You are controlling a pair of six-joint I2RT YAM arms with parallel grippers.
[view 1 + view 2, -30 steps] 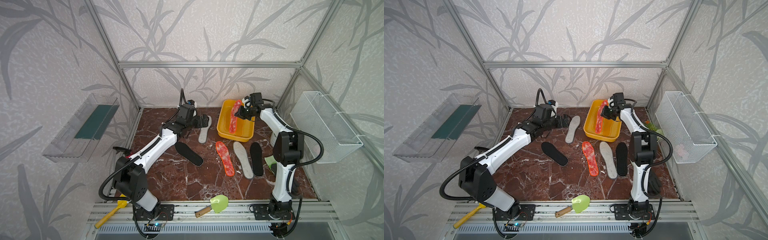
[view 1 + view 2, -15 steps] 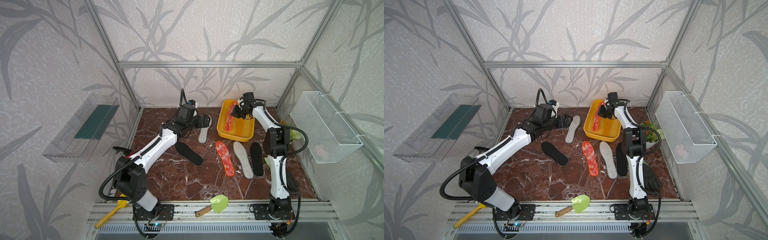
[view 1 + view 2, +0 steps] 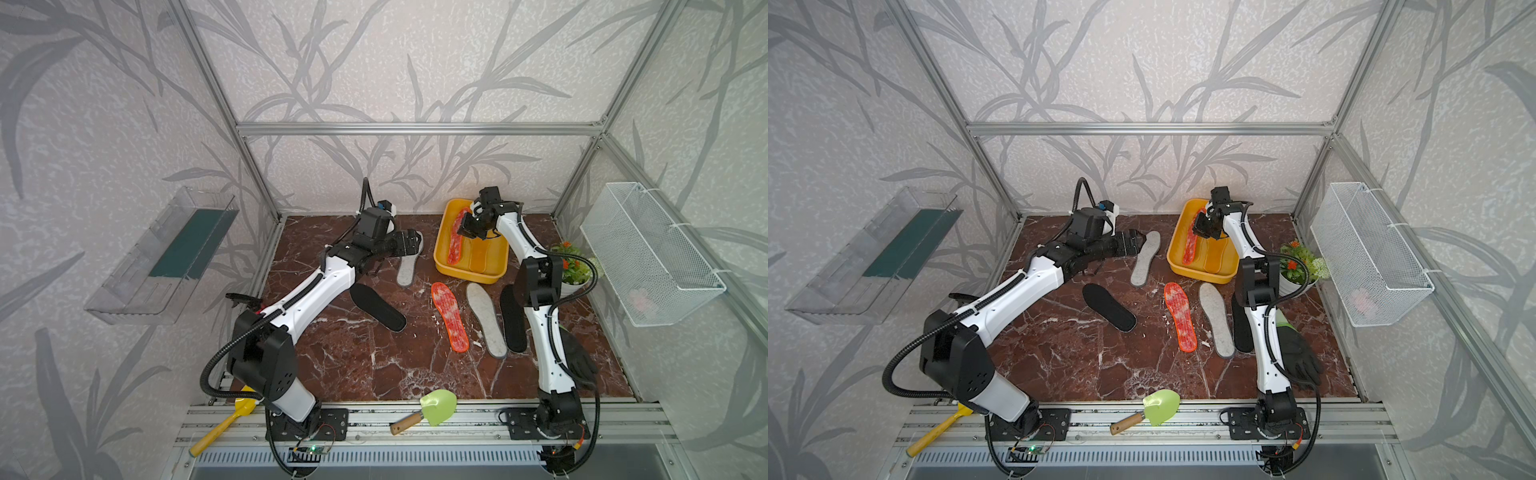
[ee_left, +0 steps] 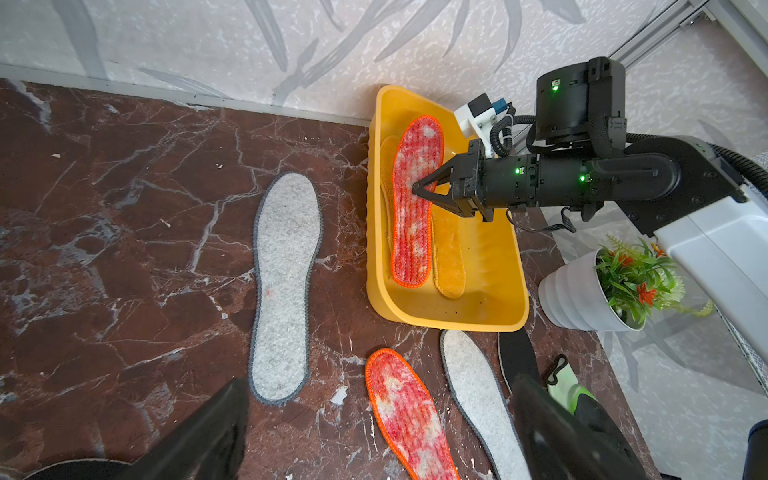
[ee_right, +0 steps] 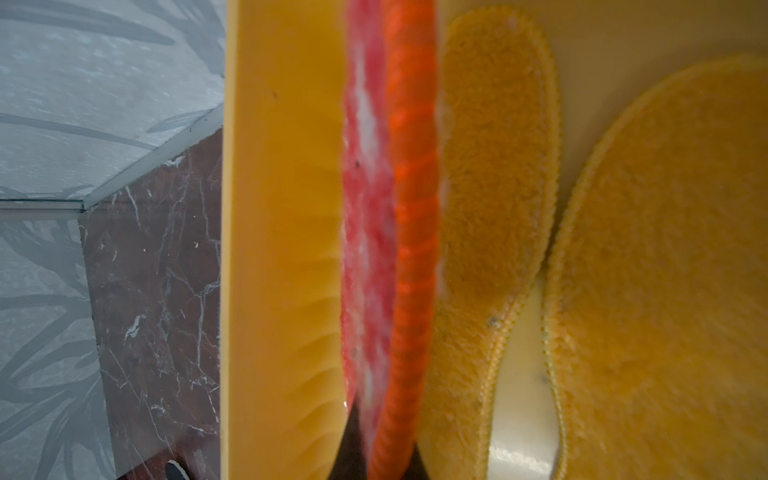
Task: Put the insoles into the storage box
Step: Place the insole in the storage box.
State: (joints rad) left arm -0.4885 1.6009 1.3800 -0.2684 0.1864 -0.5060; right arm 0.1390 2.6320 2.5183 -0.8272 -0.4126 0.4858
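My right gripper will next bring the tilted red-white insole, which is still raised, down onto the yellow-orange insole below it, nearest the box's side (image 5: 500, 168), and release it there.
The yellow storage box (image 3: 468, 275) (image 3: 1200, 272) (image 4: 449, 322) stands at the back of the floor. My right gripper (image 3: 464, 226) (image 3: 1202, 226) (image 4: 415, 189) (image 5: 376, 457) is shut on a red-white insole (image 3: 455, 245) (image 4: 411, 232) (image 5: 386, 208), which is tilted on edge inside the box beside two yellow-orange insoles (image 5: 494, 208). My left gripper (image 3: 413, 243) (image 4: 379, 384) hangs open and empty over the top of a grey insole (image 3: 409, 262) (image 4: 284, 282). On the floor lie a black insole (image 3: 376, 306), a red-white one (image 3: 450, 316), another grey one (image 3: 485, 320) and a second black one (image 3: 512, 320).
A potted plant (image 3: 573, 266) stands right of the box, beside my right arm. A black glove (image 3: 1300, 361) lies near the arm's base. A wire basket (image 3: 648, 253) and a clear bin (image 3: 166, 253) hang on the side walls. Two trowels (image 3: 432, 405) lie on the front rail.
My right gripper has carried the red-white insole leftward and lower into the box, and the right arm has swung left. The left arm has stayed still.
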